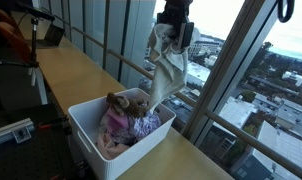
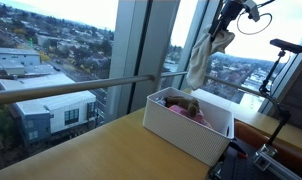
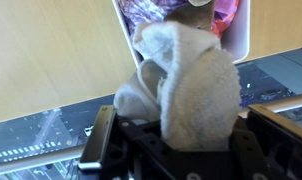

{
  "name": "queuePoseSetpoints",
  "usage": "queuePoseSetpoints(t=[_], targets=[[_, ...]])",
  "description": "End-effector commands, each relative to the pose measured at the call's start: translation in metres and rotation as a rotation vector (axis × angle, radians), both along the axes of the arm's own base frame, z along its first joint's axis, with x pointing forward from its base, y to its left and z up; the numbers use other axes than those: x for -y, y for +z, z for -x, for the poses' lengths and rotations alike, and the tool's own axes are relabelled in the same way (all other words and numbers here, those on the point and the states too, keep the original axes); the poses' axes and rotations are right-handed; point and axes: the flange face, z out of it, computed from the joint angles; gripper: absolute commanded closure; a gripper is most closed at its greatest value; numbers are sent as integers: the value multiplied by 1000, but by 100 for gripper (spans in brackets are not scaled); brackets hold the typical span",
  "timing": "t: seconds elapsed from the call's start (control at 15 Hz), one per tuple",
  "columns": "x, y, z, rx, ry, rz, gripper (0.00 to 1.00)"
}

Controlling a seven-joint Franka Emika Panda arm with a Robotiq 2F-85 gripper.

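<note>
My gripper moves down away from the windows next, over the bin's middle (image 1: 121, 122) below it, and releases the towel, as the towel (image 1: 167, 68) hangs by the bin's far rim.
My gripper (image 1: 171, 30) is shut on a cream towel (image 1: 167, 68) and holds it high above a white bin (image 1: 91, 140), so the cloth hangs down toward the bin's far rim. In an exterior view the gripper (image 2: 227, 25) holds the towel (image 2: 202, 58) above the bin (image 2: 186, 135). In the wrist view the towel (image 3: 186, 90) bulges between the jaws (image 3: 186, 140) and hides the fingertips. The bin (image 3: 243, 45) lies below. It holds crumpled pink and purple cloth and something brown (image 1: 121, 120).
The bin stands on a long wooden counter (image 1: 71, 70) along tall windows with a handrail (image 2: 61, 92). An orange chair and stands (image 1: 16, 45) are at the far end. Black equipment (image 2: 256, 160) sits near the bin.
</note>
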Motion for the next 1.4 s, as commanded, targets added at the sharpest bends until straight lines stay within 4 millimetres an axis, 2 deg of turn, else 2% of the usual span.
queuePoseSetpoints(t=[0.0,0.2,0.73,0.8,0.87,1.07,1.33], targets=[[-9,8,27,-16,12,-51,100],[-23,-1,34,-31,30,-57,100],[-37,-52,47,-128,51,-65,100],[-40,-56,49,-140,57,-65,96],[-44,-60,51,-150,62,-65,74],[-57,-72,55,-175,82,-64,63],[-69,-77,60,-189,102,-64,33]])
